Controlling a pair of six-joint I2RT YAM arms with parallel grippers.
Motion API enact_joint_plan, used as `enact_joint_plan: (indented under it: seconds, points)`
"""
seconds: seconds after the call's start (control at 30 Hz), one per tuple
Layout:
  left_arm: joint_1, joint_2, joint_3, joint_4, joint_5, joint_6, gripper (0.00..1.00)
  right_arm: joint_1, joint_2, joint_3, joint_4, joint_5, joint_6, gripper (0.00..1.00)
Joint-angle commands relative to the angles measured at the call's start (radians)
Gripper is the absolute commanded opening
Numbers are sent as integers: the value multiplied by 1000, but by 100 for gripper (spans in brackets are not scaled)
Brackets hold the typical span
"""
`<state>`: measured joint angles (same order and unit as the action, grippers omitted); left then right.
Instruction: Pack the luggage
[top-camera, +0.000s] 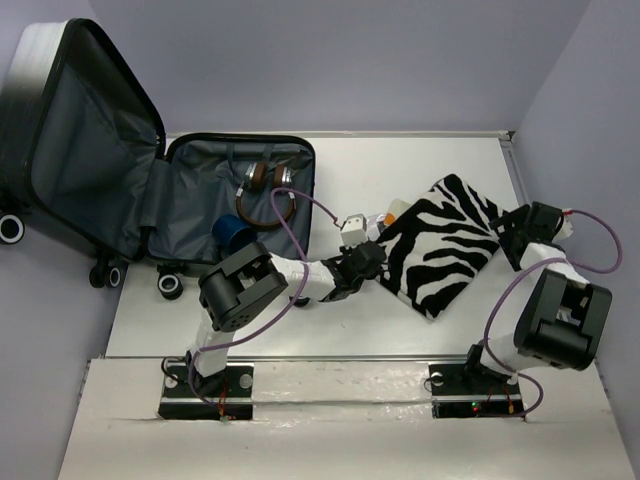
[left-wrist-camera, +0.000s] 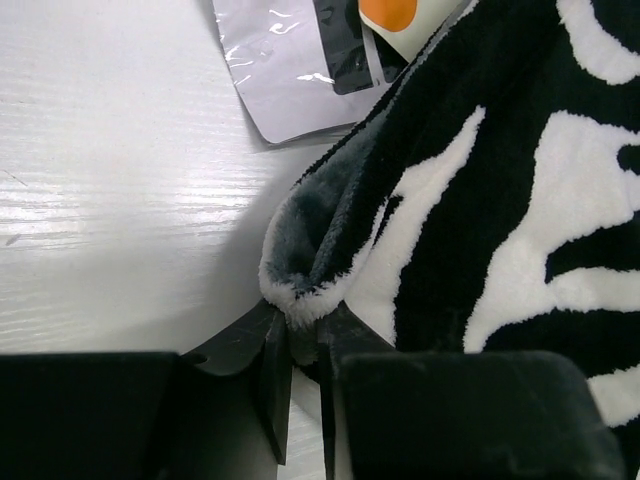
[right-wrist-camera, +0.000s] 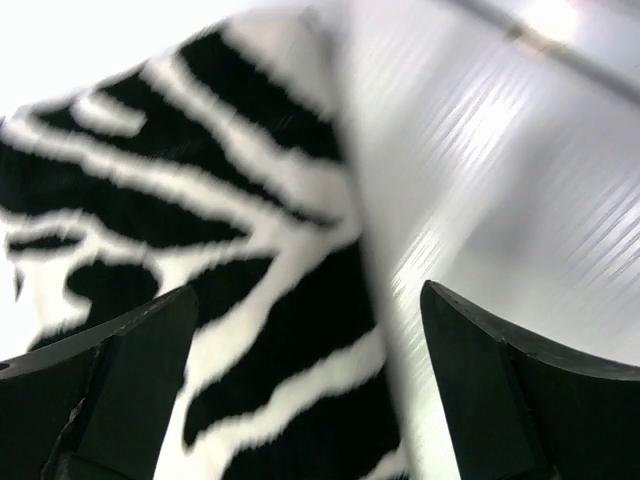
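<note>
My left gripper holds another blanket corner, so my right gripper's open fingers will next go outward and down around the blanket's wall-side corner.
The luggage lies open at the table's far left, its lid leaning back, grey lining showing. Brown headphones and a blue round item lie in its base. A folded zebra-striped blanket rests on the table at centre right. My left gripper is at its left corner; in the left wrist view the gripper is shut on the fluffy corner of the blanket. My right gripper stands open over the blanket's right edge, its jaws wide above the striped fabric.
A clear plastic pouch holding something dark lies just beyond the blanket's corner, beside an orange-and-white item. From above, a small white part of my left gripper shows there too. Purple walls close in on the table at the back and right.
</note>
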<state>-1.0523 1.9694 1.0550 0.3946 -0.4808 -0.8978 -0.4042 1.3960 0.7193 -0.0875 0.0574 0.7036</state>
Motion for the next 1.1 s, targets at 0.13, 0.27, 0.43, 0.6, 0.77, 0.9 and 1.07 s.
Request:
enact_joint_plan:
  seconds: [0.13,0.27,0.43,0.6,0.77,0.9,1.07]
  points:
    - [-32,-49,-16,64,-120,106,8,-67,251,134,63,24,19,83]
    - [-34,-53,-27,96,-110,120,6,-67,348,189,66,-34,7,75]
    - [-38,-63,-42,128,-101,142,6,-67,415,262,19,-30,-16,60]
    - [-38,-75,-49,136,-94,155,6,-67,458,330,-32,-37,-42,57]
    - [-40,-93,-50,150,-85,166,6,-67,531,401,-90,-123,-79,18]
    - [-40,-104,-35,150,-74,200,6,-67,436,318,-7,-151,-75,7]
    - [-37,-162,-21,144,-53,235,6,-67,172,203,195,-195,-35,7]
